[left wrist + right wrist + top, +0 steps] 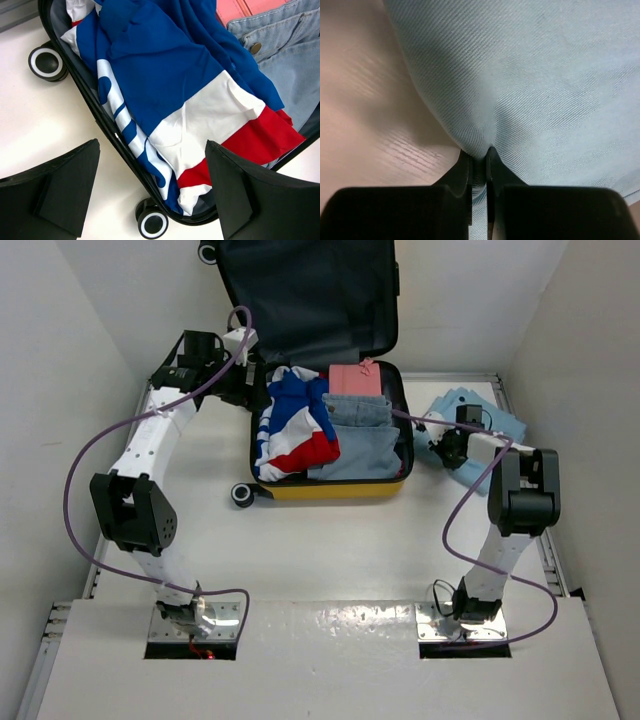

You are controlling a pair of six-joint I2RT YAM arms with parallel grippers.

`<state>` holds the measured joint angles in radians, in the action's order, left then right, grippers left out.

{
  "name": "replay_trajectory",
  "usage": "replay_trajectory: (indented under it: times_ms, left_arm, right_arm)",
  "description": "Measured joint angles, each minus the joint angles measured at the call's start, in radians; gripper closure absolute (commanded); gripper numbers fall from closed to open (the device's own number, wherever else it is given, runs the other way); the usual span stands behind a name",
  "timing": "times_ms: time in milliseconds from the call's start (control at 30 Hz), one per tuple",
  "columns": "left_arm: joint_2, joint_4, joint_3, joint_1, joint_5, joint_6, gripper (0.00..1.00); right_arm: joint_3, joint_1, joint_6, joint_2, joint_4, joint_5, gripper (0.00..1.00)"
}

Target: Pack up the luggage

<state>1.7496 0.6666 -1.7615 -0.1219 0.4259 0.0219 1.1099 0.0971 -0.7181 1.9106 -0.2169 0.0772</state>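
Observation:
The still unpacked cloth in my right gripper goes up and across to the left in the top view onto the packed garment [295, 405] next and is released.
The yellow suitcase [330, 490] lies open at the back middle, its dark lid [300, 290] raised. Inside lie a blue, white and red garment [295, 430], jeans [355, 440] and a pink item [355, 378]. My left gripper [250, 385] is open and empty above the suitcase's left edge; in the left wrist view the garment [170, 90], the zipper rim [107, 125] and a wheel [152, 223] show between its fingers [60, 185]. My right gripper [440, 445] is shut on a light blue cloth [480, 420] right of the suitcase; the cloth [535, 75] is pinched between its fingertips [465, 167].
White walls close in the table on the left, back and right. A metal rail [545, 540] runs along the right edge. A second suitcase wheel [243, 495] sticks out at the front left corner. Purple cables [90, 460] loop off both arms.

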Motion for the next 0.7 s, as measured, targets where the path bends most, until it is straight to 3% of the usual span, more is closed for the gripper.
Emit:
replay_trajectory:
  times_ms: [100, 200, 333, 433, 533, 700]
  left_arm:
    - [0.000, 0.000, 0.000, 0.003, 0.000, 0.000, 0.11]
    - [0.000, 0.000, 0.000, 0.010, 0.002, 0.000, 0.11]
    - [0.000, -0.002, 0.000, 0.023, 0.011, -0.001, 0.11]
    - [0.000, -0.005, 0.002, 0.031, 0.023, -0.008, 0.11]
    - [0.001, -0.012, 0.006, 0.039, 0.037, -0.016, 0.11]
    - [0.001, -0.026, 0.034, 0.067, 0.054, -0.028, 0.11]
  right_arm:
    - [0.003, 0.015, 0.018, 0.000, -0.004, 0.022, 1.00]
    - [0.069, 0.067, 0.074, 0.003, -0.112, 0.109, 1.00]
    - [0.445, 0.200, 0.214, 0.098, -0.465, 0.330, 1.00]
    - [0.773, 0.273, 0.378, 0.192, -0.593, 0.505, 1.00]
    - [0.895, 0.279, 0.549, 0.208, -0.589, 0.606, 1.00]
    - [0.898, 0.212, 0.903, 0.200, -0.448, 0.760, 1.00]
